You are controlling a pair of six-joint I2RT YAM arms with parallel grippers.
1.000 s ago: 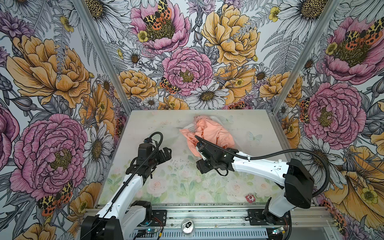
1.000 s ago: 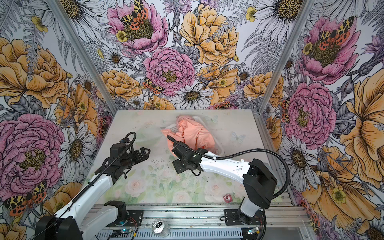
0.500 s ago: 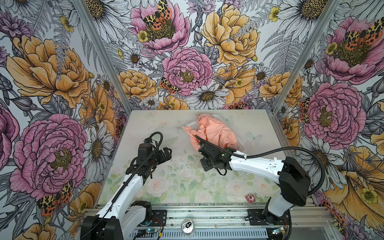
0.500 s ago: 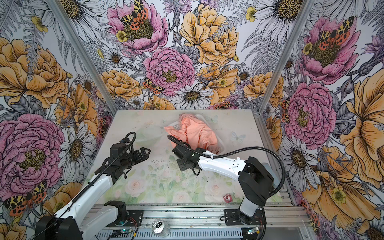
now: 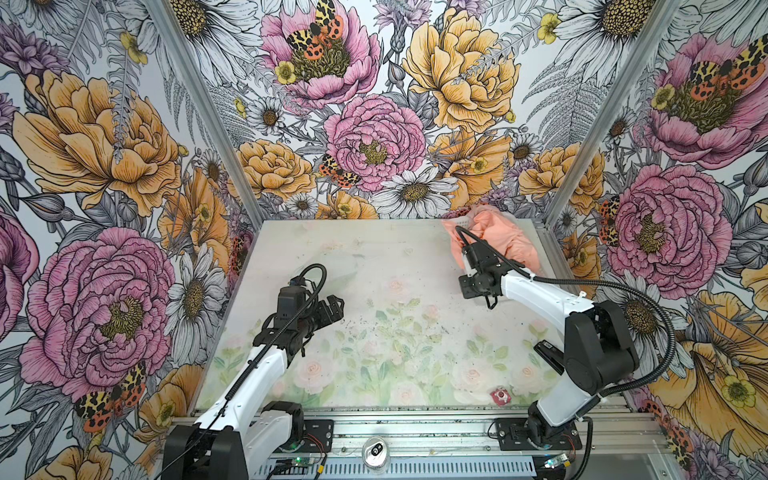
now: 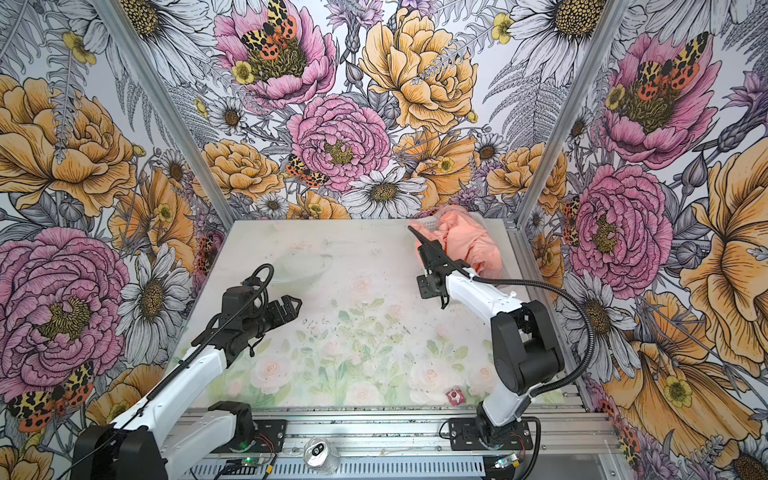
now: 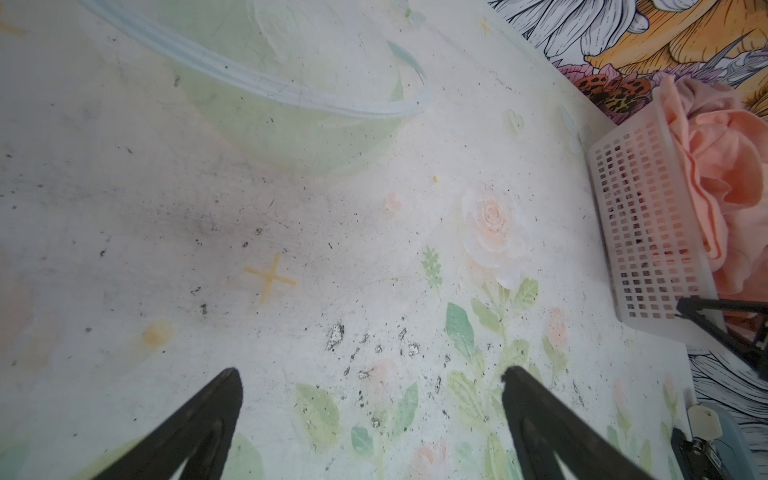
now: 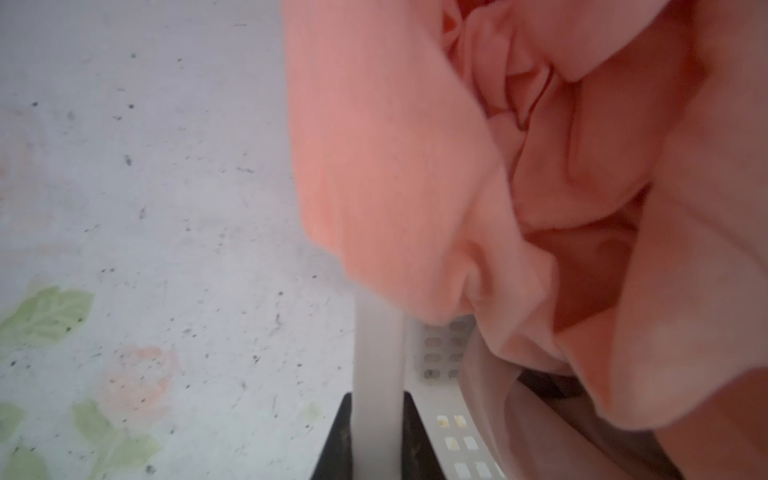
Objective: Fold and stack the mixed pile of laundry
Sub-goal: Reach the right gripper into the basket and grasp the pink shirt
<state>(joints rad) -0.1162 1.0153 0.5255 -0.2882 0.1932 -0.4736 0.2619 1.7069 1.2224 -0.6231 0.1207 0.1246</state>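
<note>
I will move the held rim with my right gripper outward toward the table's far corner behind the basket and release it there, which will leave more open tabletop for folding.
The laundry pile (image 5: 505, 241) (image 6: 469, 245) fills a white perforated basket (image 7: 648, 232) in the table's back right corner. A crumpled peach-orange T-shirt (image 8: 540, 166) lies on top and spills over the rim. A dusty-pink garment (image 7: 698, 89) peeks out behind and beneath it. My right gripper (image 8: 376, 409) is shut on the basket's white rim (image 8: 376, 365) at its near left side, the jaws standing on either side of it. My left gripper (image 5: 334, 305) (image 7: 370, 374) hovers open over the table's left middle, holding nothing.
The table beyond my left gripper is bare but for its printed pattern. A small red object (image 5: 500, 395) sits near the front edge, a black item (image 5: 548, 355) by the right arm's base. Flowered walls close three sides.
My right gripper has shut on the basket rim and moved the basket with its laundry from the back middle to the back right corner. The left arm has not moved.
</note>
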